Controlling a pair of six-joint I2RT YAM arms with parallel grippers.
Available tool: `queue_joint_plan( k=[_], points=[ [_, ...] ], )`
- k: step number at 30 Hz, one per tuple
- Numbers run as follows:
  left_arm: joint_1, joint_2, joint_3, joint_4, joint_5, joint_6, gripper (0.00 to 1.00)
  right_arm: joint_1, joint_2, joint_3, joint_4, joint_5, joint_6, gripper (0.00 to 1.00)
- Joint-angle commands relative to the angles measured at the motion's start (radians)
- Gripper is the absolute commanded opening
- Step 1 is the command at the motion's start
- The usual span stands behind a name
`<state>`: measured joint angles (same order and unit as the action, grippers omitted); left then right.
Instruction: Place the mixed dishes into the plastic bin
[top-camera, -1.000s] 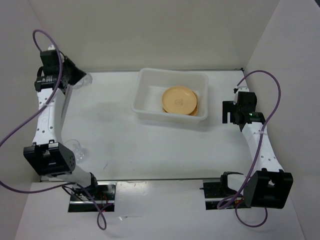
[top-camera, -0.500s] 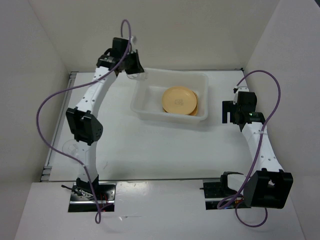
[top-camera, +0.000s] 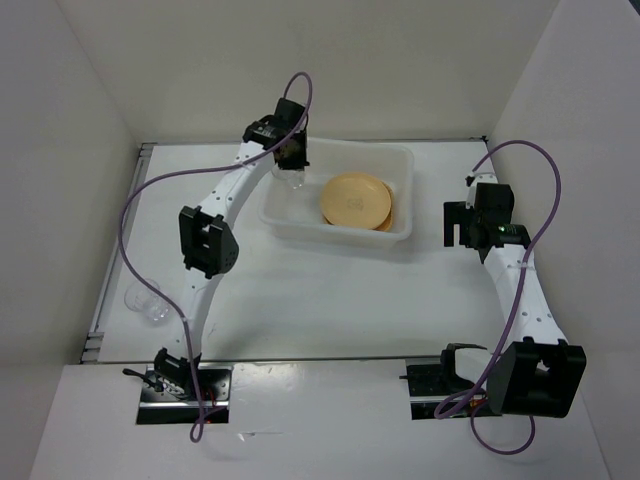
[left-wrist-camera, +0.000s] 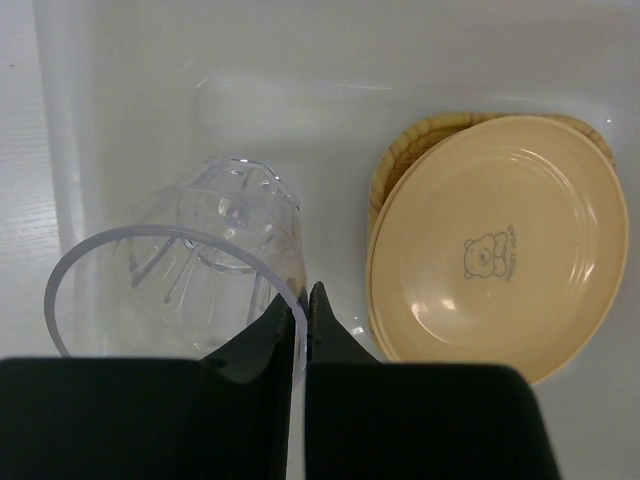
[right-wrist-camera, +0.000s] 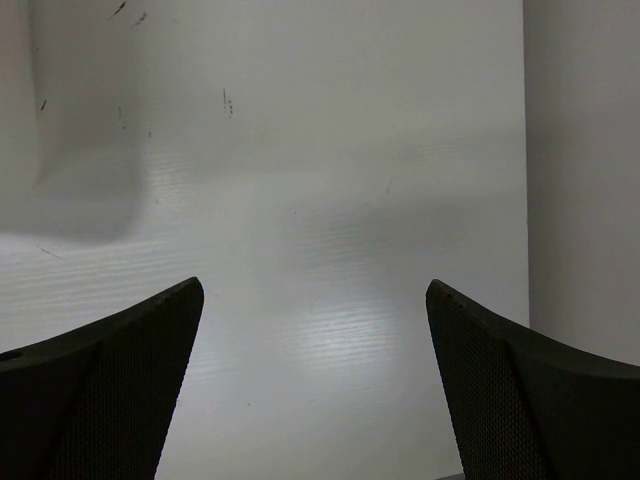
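My left gripper needs to lower the clear cup onto the bottom of the bin, next to the stacked plates.
The translucent white plastic bin (top-camera: 400, 165) stands at the back middle of the table. Stacked tan plates (top-camera: 357, 199) lie inside it, a round one with a bear print (left-wrist-camera: 500, 245) on top and a woven-textured one (left-wrist-camera: 425, 130) beneath. My left gripper (top-camera: 293, 170) is over the bin's left part, shut on the rim of a clear plastic cup (left-wrist-camera: 215, 250) that hangs above the bin floor (left-wrist-camera: 330, 60). Another clear cup (top-camera: 145, 303) stands on the table at the near left. My right gripper (top-camera: 470, 222) is open and empty, right of the bin, over bare table (right-wrist-camera: 320, 300).
White walls close the table at the back and both sides. The left arm reaches across the table's left half. The table's left edge has a metal rail (top-camera: 112, 270).
My left arm has swung from the far left back corner to the right with the cup, and now holds it over the bin's left part. The right arm has not moved.
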<state>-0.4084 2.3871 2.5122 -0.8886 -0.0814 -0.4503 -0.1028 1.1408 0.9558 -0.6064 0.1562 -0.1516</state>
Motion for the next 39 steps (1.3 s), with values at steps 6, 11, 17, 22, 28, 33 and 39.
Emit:
queue_joint_plan(
  k=[6, 11, 17, 22, 28, 33, 39],
  points=[
    [-0.01, 0.139, 0.146, -0.007, -0.008, -0.014, 0.02, -0.014, -0.033, 0.006, 0.023, -0.035, -0.017, 0.95],
    [-0.01, 0.257, 0.383, -0.07, -0.017, -0.024, 0.04, -0.032, -0.042, 0.006, 0.023, -0.035, -0.017, 0.94],
    [-0.01, 0.376, 0.548, -0.159, -0.017, -0.024, 0.14, -0.041, -0.042, 0.006, 0.014, -0.035, -0.017, 0.94],
    [-0.01, 0.397, 0.557, -0.168, -0.008, -0.024, 0.33, -0.041, -0.033, 0.006, 0.014, -0.035, -0.017, 0.94],
    [-0.01, 0.362, 0.622, -0.179, -0.043, -0.024, 0.62, -0.041, -0.033, 0.006, 0.014, -0.035, -0.017, 0.94],
    [0.0, 0.134, 0.622, -0.06, -0.075, 0.024, 0.66, -0.041, -0.013, 0.006, 0.014, -0.044, -0.017, 0.94],
    [0.033, -0.058, 0.502, -0.211, -0.233, -0.01, 0.67, -0.041, 0.007, 0.006, 0.014, -0.089, -0.035, 0.92]
  ],
)
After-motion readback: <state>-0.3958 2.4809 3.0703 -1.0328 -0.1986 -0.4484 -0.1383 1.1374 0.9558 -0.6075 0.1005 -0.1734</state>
